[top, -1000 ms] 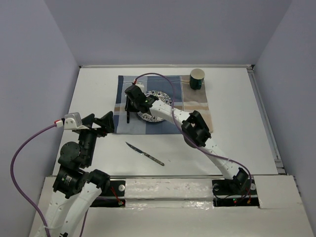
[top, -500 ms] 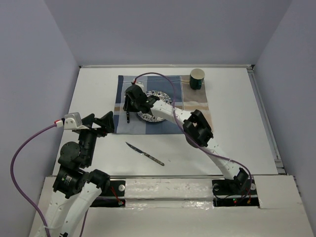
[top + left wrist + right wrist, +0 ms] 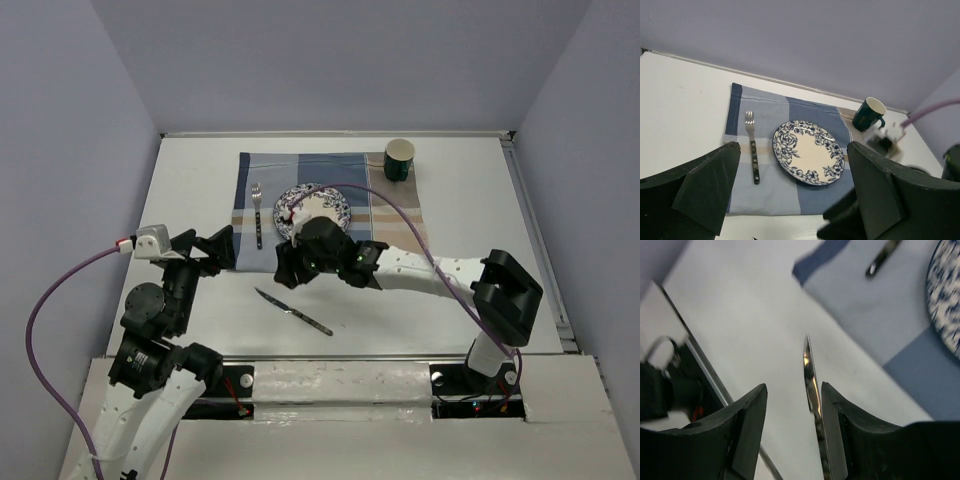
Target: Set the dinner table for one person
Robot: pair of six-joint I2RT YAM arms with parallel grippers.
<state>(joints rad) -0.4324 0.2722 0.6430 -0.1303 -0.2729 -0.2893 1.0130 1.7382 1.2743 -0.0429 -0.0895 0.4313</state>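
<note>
My right gripper moves back and down along the knife onto its handle (image 3: 312, 322) (image 3: 822, 448) next and closes, since the handle lies nearer my base than my fingers.
The white dinner table (image 3: 190, 180) carries a blue-and-tan striped cloth (image 3: 395, 215). On the cloth are a blue floral plate (image 3: 322, 203) and, to its left, a fork (image 3: 257, 215). A green mug (image 3: 399, 160) stands at the cloth's far right corner. A knife (image 3: 293, 311) lies on the bare table in front of the cloth. My right gripper (image 3: 285, 274) is open and hovers over the knife's blade end. In the right wrist view the knife (image 3: 811, 377) lies between the open fingers (image 3: 850, 430), close to the right one. My left gripper (image 3: 215, 248) is open and empty, at the cloth's left.
The left wrist view shows the fork (image 3: 753, 150), plate (image 3: 809, 158) and mug (image 3: 869, 114) on the cloth (image 3: 740, 102). The right arm's purple cable (image 3: 400, 215) arcs over the plate. Walls close the table at the back and sides.
My right gripper let go of the fork, which now lies on the cloth left of the plate. The gripper drew back toward the near side and now sits open over the knife.
</note>
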